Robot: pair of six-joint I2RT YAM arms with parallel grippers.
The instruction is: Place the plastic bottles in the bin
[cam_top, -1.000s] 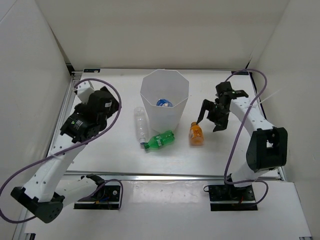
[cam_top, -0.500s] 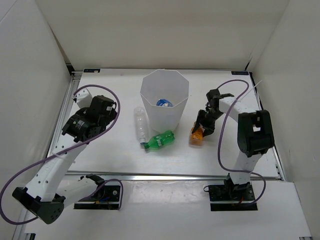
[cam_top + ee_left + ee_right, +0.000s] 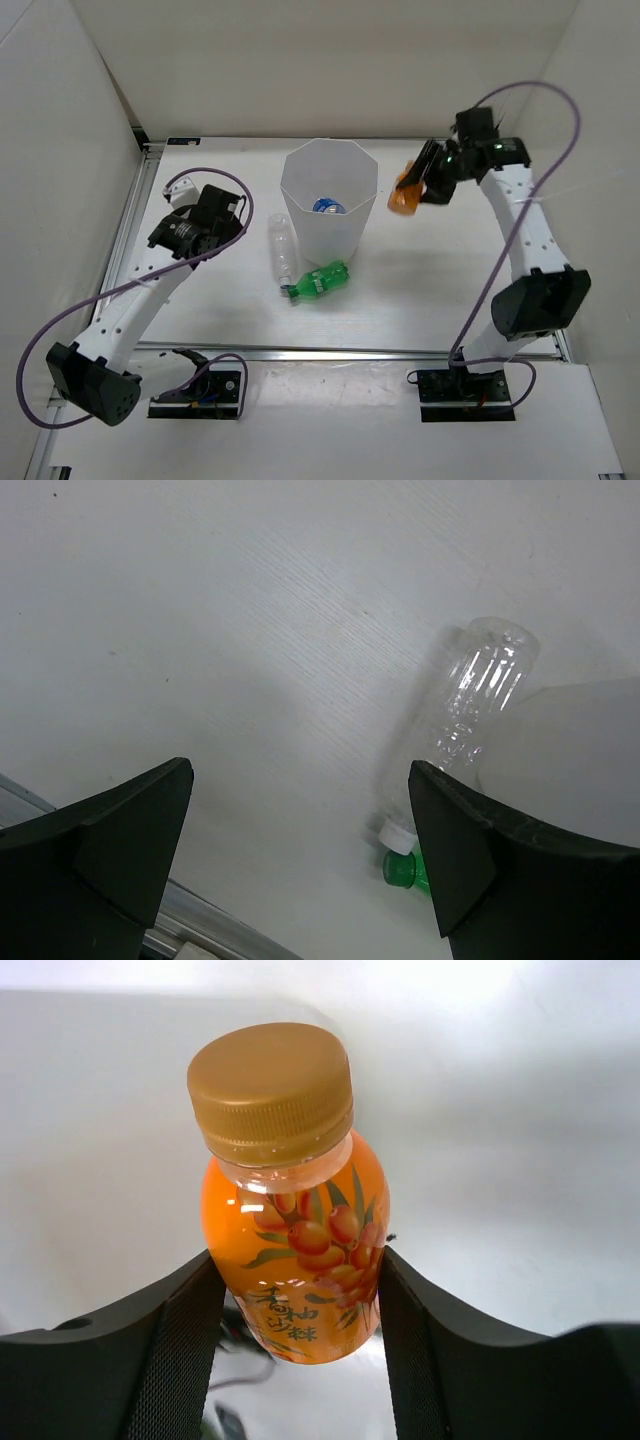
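My left gripper goes down next, toward the bin (image 3: 329, 205), onto the clear bottle's middle, which is below and to its right in the top view.
My right gripper (image 3: 415, 188) is shut on the orange bottle (image 3: 405, 196), holding it in the air just right of the tall white bin (image 3: 329, 205). In the right wrist view the orange bottle (image 3: 292, 1215) with its gold cap sits squeezed between both pads of the right gripper (image 3: 298, 1300). A blue-labelled bottle (image 3: 326, 205) lies inside the bin. A clear bottle (image 3: 282, 250) and a green bottle (image 3: 318, 280) lie on the table left of and in front of the bin. My left gripper (image 3: 228, 222) hangs open to their left, empty (image 3: 300, 790); the clear bottle (image 3: 462, 715) and the green bottle's cap (image 3: 400, 866) show ahead.
White walls enclose the table on three sides. A metal rail (image 3: 350, 350) runs along the near edge. Purple cables loop from both arms.
The right gripper closed on the orange bottle on the table, then lifted it up and back to beside the bin's rim. The left arm shifted slightly toward the clear bottle.
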